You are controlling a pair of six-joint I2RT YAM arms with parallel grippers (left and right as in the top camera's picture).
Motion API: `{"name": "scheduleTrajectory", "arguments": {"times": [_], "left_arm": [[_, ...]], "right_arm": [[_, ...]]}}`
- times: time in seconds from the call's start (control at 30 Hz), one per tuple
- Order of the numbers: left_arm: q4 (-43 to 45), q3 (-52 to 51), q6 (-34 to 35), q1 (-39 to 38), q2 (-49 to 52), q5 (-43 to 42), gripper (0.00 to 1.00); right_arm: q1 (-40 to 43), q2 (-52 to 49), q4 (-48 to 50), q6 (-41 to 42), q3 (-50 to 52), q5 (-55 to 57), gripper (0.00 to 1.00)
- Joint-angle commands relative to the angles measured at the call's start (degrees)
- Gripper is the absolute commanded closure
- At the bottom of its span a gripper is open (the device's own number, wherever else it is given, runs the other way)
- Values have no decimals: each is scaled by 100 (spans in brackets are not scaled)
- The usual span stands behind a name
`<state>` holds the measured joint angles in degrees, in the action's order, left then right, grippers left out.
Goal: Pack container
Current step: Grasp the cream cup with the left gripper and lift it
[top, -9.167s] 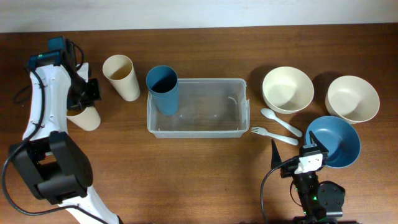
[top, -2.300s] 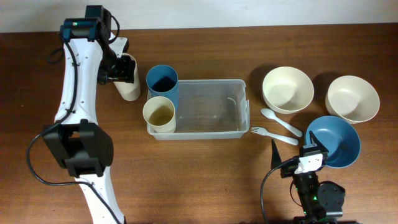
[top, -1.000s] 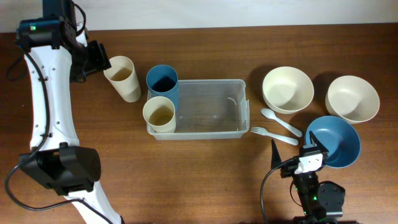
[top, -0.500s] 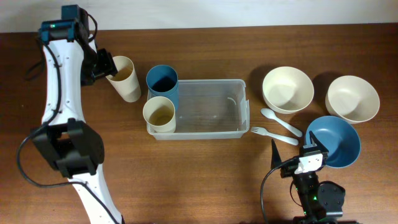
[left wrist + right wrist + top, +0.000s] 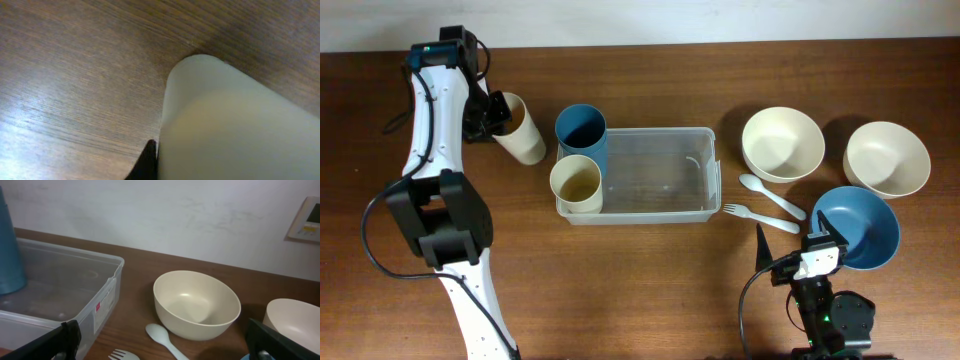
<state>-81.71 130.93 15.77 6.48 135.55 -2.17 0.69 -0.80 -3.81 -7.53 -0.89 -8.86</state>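
Note:
I need to lift my left gripper, move it to the right in the overhead view onto the container's cream cup, right onto that cup's opening point(image 5: 579, 184), and let go, because the cup stands with its opening up.
The clear container point(image 5: 660, 175) lies mid-table, and in the right wrist view its near corner point(image 5: 102, 300) shows. A blue cup point(image 5: 581, 135) and a cream cup point(image 5: 576, 183) stand in its left end. A second cream cup point(image 5: 523, 132) stands on the table left of the container. My left gripper point(image 5: 496, 110) is shut on this cup's rim at its left side. The cup's wall point(image 5: 235, 125) fills the lower right of the left wrist view, with one dark finger point(image 5: 148, 164) against it. My right gripper point(image 5: 798, 243) stands open near the front edge, holding nothing.
Two cream bowls point(image 5: 782, 143) point(image 5: 886, 158) and a blue bowl point(image 5: 865, 225) sit right of the container. A pale spoon point(image 5: 770, 195) and fork point(image 5: 758, 215) lie between the container and the bowls. The wall runs along the far table edge.
My left gripper has moved right from beside the leaning cream cup onto its rim and is shut. The right arm has stayed still.

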Motion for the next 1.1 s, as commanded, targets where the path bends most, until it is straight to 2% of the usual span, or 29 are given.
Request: {"name": "scheduleTrajectory", "arguments": {"times": [0.0, 0.3, 0.53, 0.6, 0.67, 0.87, 1.07], "left_arm": [[7, 37, 4, -37, 96, -59, 98], [-339, 293, 2, -37, 42, -192, 98], [-1375, 1709, -111, -37, -245, -190, 98], [-1502, 2076, -361, -44, -398, -304, 98], [-1499, 2118, -494, -70, -761, -573, 99], [-1499, 2118, -649, -280, -1893, -549, 99], [-1499, 2114, -691, -608, -2892, 33, 99]], "right_arm": [[-31, 59, -15, 2, 46, 52, 1], [-31, 61, -15, 2, 46, 52, 1], [-31, 59, -15, 2, 46, 52, 1], [-31, 59, -15, 2, 46, 52, 1], [-31, 59, -15, 2, 46, 52, 1], [-31, 59, -15, 2, 46, 52, 1], [-31, 59, -15, 2, 46, 52, 1]]}}
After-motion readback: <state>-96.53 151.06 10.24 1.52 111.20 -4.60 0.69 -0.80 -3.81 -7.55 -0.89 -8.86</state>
